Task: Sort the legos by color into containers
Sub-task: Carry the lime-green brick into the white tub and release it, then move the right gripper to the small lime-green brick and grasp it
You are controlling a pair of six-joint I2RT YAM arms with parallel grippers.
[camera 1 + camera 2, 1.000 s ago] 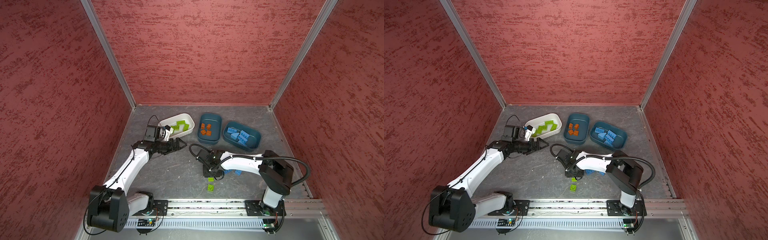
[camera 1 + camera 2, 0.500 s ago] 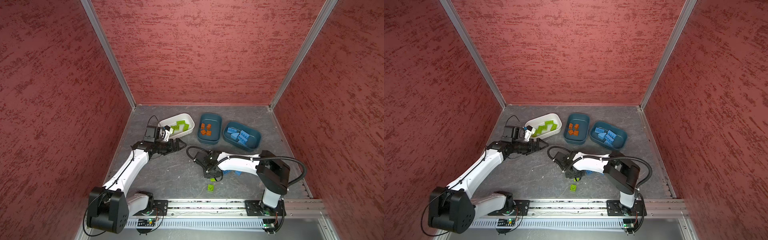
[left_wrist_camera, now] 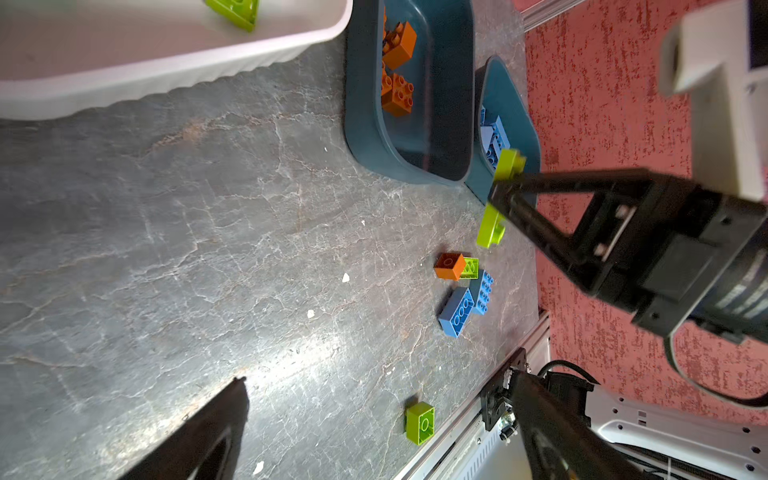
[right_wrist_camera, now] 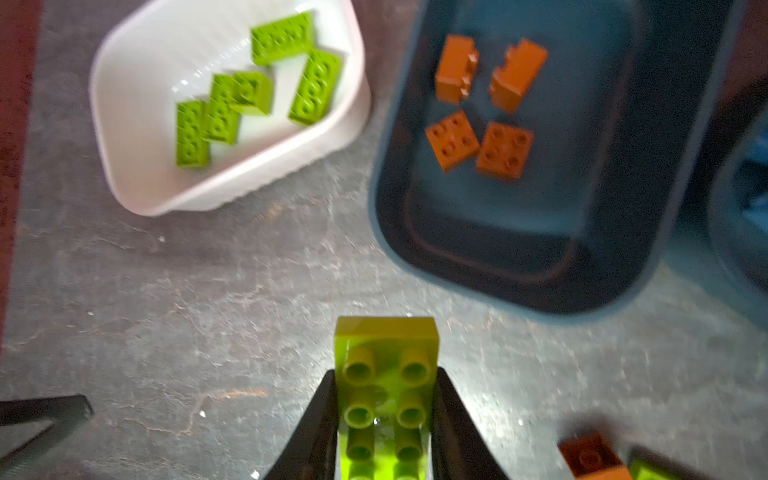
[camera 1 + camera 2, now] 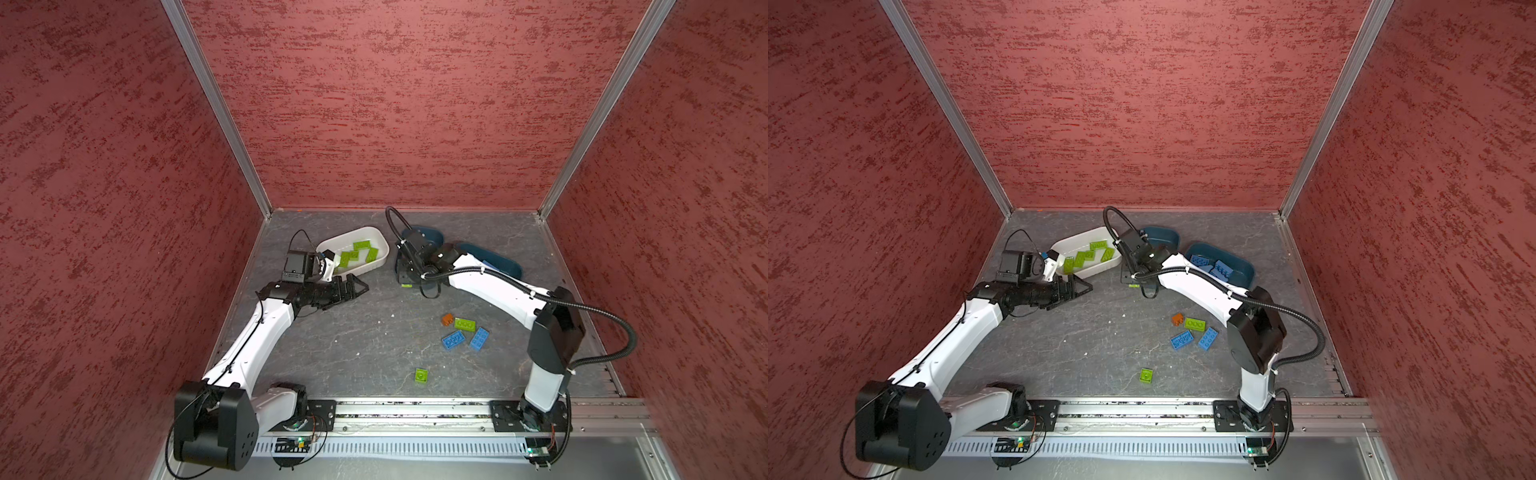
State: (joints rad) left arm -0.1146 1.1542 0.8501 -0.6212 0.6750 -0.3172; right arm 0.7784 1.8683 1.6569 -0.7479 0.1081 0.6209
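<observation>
Next, the right gripper moves outward over the white container's end by the middle teal container and releases the lego, since green legos lie in the white container point(image 5: 345, 240).
My right gripper point(image 4: 385, 374) is shut on a lime green lego point(image 4: 386, 336), held well above the floor, higher than the container rims, in front of the gap between the white container point(image 4: 137, 137) and the middle teal container point(image 4: 582, 208). In both top views it point(image 5: 405, 278) point(image 5: 1133, 282) hangs just right of the white container point(image 5: 345, 240). Several green legos point(image 5: 357, 251) lie in that container, orange ones point(image 4: 478, 137) in the middle teal one, blue ones point(image 5: 1208, 264) in the right teal one point(image 5: 1237, 262). My left gripper point(image 5: 357, 286) point(image 3: 378, 386) stands open and empty before the white container.
Loose legos lie on the floor at front right: an orange one point(image 5: 447, 319), a green one point(image 5: 464, 324), two blue ones point(image 5: 452, 340) point(image 5: 478, 338), and a small green one point(image 5: 421, 375) near the front rail. Red walls enclose three sides.
My right gripper has closed on a green lego at the loose pile and carried it back and left toward the containers. The left arm has stayed put.
</observation>
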